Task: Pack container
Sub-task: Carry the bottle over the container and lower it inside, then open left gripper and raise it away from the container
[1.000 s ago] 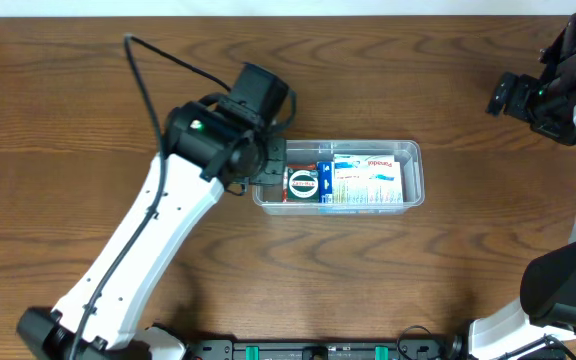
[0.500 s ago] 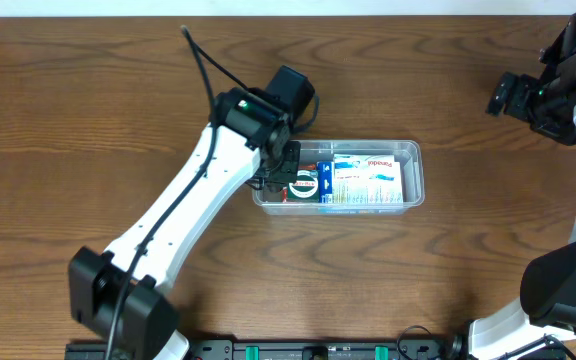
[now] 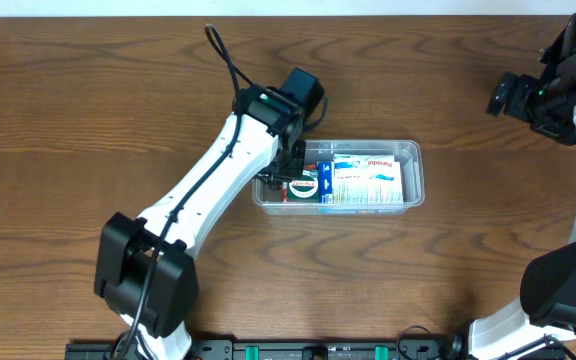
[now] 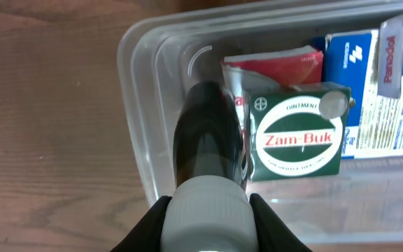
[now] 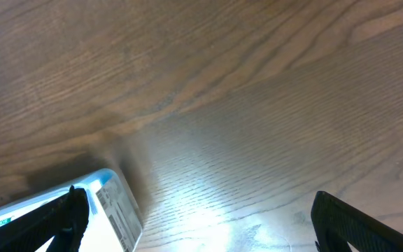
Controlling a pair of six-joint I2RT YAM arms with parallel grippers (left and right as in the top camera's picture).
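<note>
My left gripper should next carry the dark bottle [image 4: 207,136] down into the gap beside the Zam-Buk box [image 4: 299,133], and then I will let go of the white cap.
The clear plastic container [image 3: 415,178] sits at mid-table and also shows in the left wrist view [image 4: 140,105]. It holds a green Zam-Buk box [image 4: 299,133], a red packet [image 4: 271,61] and blue-white Panadol boxes [image 3: 368,180]. My left gripper [image 4: 206,224] is shut on the white cap of a dark bottle [image 4: 207,136], which points down into the container's left end beside the Zam-Buk box. My right gripper [image 5: 198,217] is open and empty, raised at the far right of the table [image 3: 528,95].
The wooden table [image 3: 88,120] surrounds the container on all sides. A white-blue edge of a box [image 5: 114,203] shows at the lower left of the right wrist view. The left arm [image 3: 208,200] stretches diagonally from the front left to the container.
My left arm has swung right and forward, carrying the bottle over the container's left end and down into it. The right arm has not moved.
</note>
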